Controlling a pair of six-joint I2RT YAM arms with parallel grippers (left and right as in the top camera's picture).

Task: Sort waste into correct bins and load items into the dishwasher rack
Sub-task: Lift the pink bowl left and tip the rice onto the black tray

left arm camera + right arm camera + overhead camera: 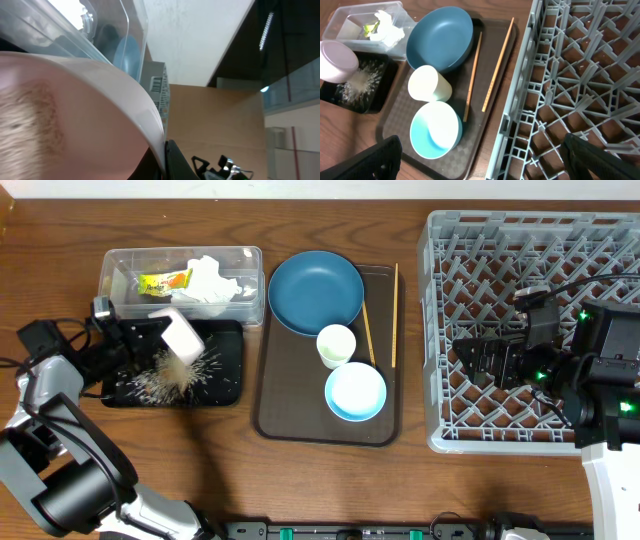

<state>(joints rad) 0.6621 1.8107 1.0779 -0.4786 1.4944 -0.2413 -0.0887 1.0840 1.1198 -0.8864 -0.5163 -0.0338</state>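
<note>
I should next turn the bowl upright with my left gripper and carry it toward the light blue bowl (355,392). Then I should lower it and release it on the serving tray's near corner (292,411), which is bare.
My left gripper (150,332) is shut on the rim of the white bowl (180,335), tipped over the black tray (228,365). Rice grains (165,375) lie scattered in that tray. In the left wrist view the bowl (75,115) fills the lower left of the frame, its rim pinched between the fingers (167,160). The clear tub (250,288) holds tissue paper (210,280) and the snack wrapper (165,280). The dark blue plate (315,292), small white cup (336,345), light blue bowl (355,392) and two chopsticks (394,315) sit on the brown serving tray. My right gripper (480,358) is open and empty over the rack (500,230).
The brown serving tray (290,405) lies between the bins and the rack. The right wrist view shows the plate (439,39), cup (429,84), light blue bowl (435,130), chopsticks (497,62) and the rack's left wall (520,100). Cables trail at the left table edge.
</note>
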